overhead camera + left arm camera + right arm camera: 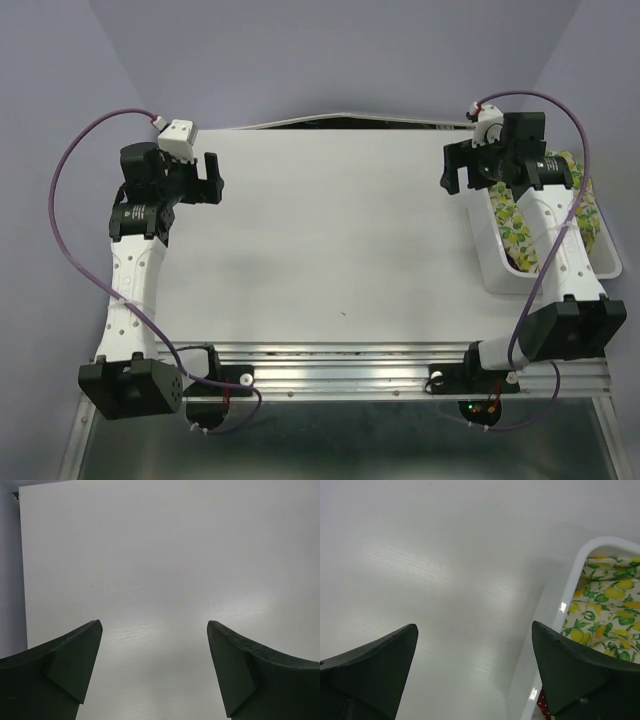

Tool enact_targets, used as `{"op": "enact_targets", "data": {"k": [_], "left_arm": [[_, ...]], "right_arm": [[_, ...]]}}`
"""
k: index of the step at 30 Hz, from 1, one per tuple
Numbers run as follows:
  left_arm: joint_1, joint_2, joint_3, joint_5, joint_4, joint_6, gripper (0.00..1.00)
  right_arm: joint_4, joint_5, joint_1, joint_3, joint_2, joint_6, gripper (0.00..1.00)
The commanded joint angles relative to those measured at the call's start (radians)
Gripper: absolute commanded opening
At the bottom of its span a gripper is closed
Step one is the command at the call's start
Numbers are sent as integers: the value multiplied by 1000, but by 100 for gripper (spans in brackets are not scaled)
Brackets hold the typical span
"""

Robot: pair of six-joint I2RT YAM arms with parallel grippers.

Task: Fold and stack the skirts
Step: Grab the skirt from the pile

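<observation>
My right gripper shifts to the right in the top view next, past the bin's rim. Then it moves down onto the middle of the lemon-print skirt [518, 232] inside the bin.
The lemon-print skirt [518, 232] lies bunched in the white plastic bin [500, 272] at the right edge of the table; it also shows in the right wrist view [607, 610]. A sliver of the red dotted skirt [540, 709] peeks out in the bin beside my right finger. My right gripper [452, 172] is open and empty, hovering over the table just left of the bin's far end. My left gripper [213, 176] is open and empty above the bare table at the far left.
The white tabletop [330, 240] spans the middle. The bin's rim [563, 611] curves close to my right gripper's right finger. Purple walls enclose the back and sides. A metal rail [350, 372] runs along the near edge by the arm bases.
</observation>
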Motion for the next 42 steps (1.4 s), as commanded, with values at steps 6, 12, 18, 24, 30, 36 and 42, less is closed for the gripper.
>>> {"op": "enact_targets", "data": {"k": [6,12,18,24,30,36,42], "left_arm": [[1,47,65,115,-7,62,99],[-4,108,128,149,-22,49,99],[-6,145,150,194,-28,31,99],[-6,171,156,218,-34,26,99],[-7,176,174,218,-54,36,99],[-6,179,165,214,-50,32,99],[-7,182,162,209,-45,29,99]], "right_arm": [[-94,185,-128,292,154,-7,100],[-77,232,-368,355,235,-87,100],[21,317,-423,231,208,-234,100],[-59,183,-432,205,258,-230,95],[-128,44,-432,170,318,-207,90],[-168,-13,-432,96,358,-204,82],[-106,45,-432,2,375,-205,71]]}}
